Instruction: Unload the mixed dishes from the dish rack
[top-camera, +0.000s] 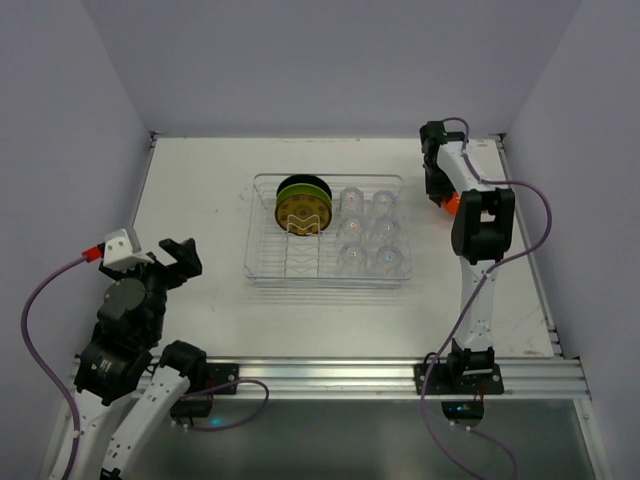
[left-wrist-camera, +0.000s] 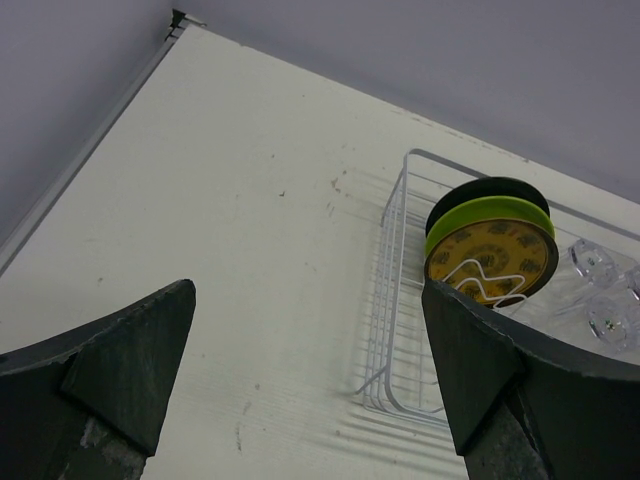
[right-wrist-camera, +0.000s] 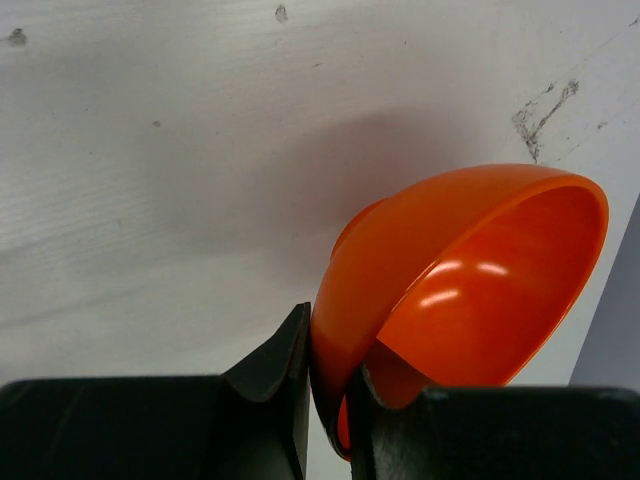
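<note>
The right gripper moves down to the bare patch (right-wrist-camera: 385, 150) below it next and releases the rim, because the small orange bowl still hangs off the table.
My right gripper (right-wrist-camera: 335, 350) is shut on the rim of the small orange bowl (right-wrist-camera: 470, 280), one finger outside the wall and one inside. It holds the bowl tilted just above the bare table, to the right of the dish rack (top-camera: 326, 178); only a bit of the bowl (top-camera: 451, 205) shows from above. Three plates stand on edge in the rack's left slots, a black one and a lime-green one (left-wrist-camera: 488, 212) behind an amber patterned one (left-wrist-camera: 490, 262). Several clear cups (top-camera: 368, 230) fill the rack's right half. My left gripper (left-wrist-camera: 308, 300) is open and holds nothing, over the table left of the rack.
Grey walls close in the white table at the back and both sides. The right arm's elbow (top-camera: 482, 225) rises beside the rack's right wall. A metal rail (top-camera: 330, 375) runs along the near edge between the arm bases.
</note>
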